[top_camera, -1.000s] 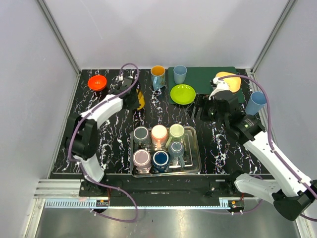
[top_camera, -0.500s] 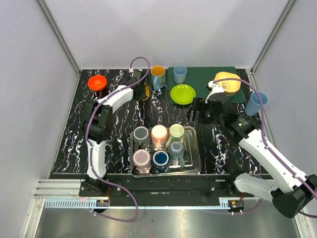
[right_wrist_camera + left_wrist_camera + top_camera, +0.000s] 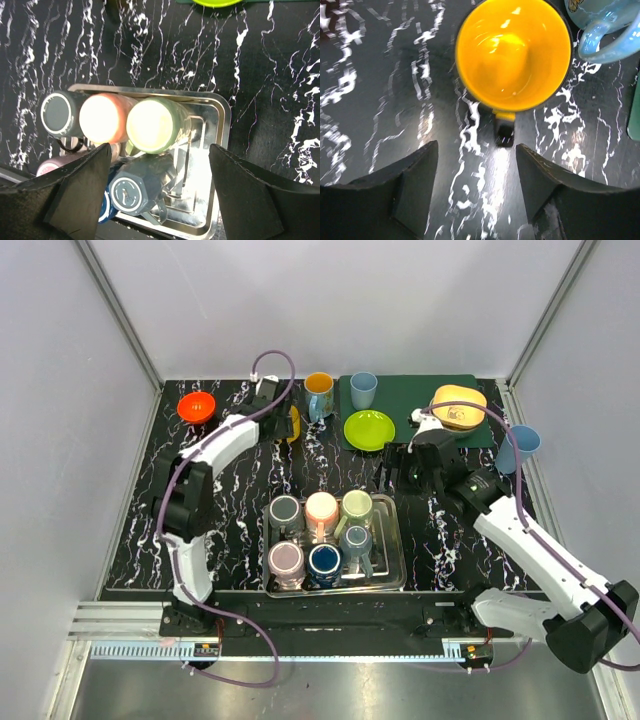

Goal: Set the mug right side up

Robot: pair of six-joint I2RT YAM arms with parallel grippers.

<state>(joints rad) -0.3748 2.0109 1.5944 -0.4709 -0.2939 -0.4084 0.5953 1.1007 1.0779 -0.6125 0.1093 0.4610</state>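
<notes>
The blue-grey mug's handle (image 3: pixel 367 567) (image 3: pixel 158 212) is below and back, and it sticks out clear. My right gripper should move back and down onto it next.
A yellow mug with a black handle (image 3: pixel 513 52) stands upright on the marbled table, mouth up, its handle (image 3: pixel 504 131) pointing at my left gripper (image 3: pixel 476 150). That gripper is open and just short of the handle, holding nothing. From above, the mug (image 3: pixel 291 424) sits beside my left gripper (image 3: pixel 272 412) at the back of the table. My right gripper (image 3: pixel 160 150) hangs open and empty over the metal tray (image 3: pixel 220 150), where a green mug (image 3: pixel 152 124), a pink mug (image 3: pixel 105 117) and a blue-grey mug (image 3: pixel 132 190) stand bottom up.
The tray (image 3: pixel 393 540) holds several upside-down mugs. A light blue mug (image 3: pixel 600 25) stands close to the right of the yellow one. At the back are an orange bowl (image 3: pixel 196 407), a blue cup (image 3: pixel 363 390), a lime plate (image 3: pixel 369 430) on a green mat (image 3: pixel 440 390), and another blue cup (image 3: pixel 518 445).
My left gripper carried the yellow-lined mug toward the back, stood it upright and opened off it. The right arm lowered slightly, still open.
</notes>
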